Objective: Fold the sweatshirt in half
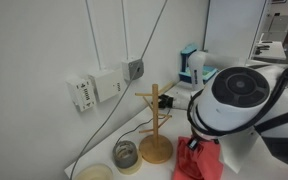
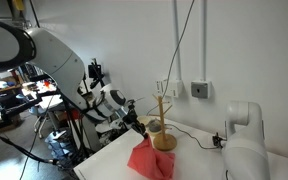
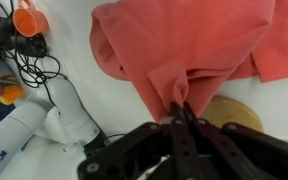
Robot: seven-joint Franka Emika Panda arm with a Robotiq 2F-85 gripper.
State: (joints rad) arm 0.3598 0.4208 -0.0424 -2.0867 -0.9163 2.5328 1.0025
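Observation:
The cloth still hangs as a lifted peak. My gripper should next bring the pinched fold down onto the resting part of the sweatshirt below and let go.
The coral-red sweatshirt (image 3: 194,45) fills the upper part of the wrist view, wrinkled, with a pinched fold running down to my gripper (image 3: 182,108). The gripper is shut on that fold. In an exterior view the sweatshirt (image 2: 149,160) hangs from the gripper (image 2: 141,140) as a lifted peak, its lower part resting on the white table. In an exterior view the sweatshirt (image 1: 199,163) shows below the arm, mostly in sight beside the white arm housing; the gripper's tips show at its top.
A wooden mug-tree stand (image 1: 154,125) stands on its round base (image 3: 236,113) right beside the cloth. A grey cup and a round pale dish (image 1: 126,155) lie near it. A white device with cables (image 3: 59,125) and an orange cup (image 3: 29,18) lie on the table. Wall sockets (image 1: 94,88) are behind.

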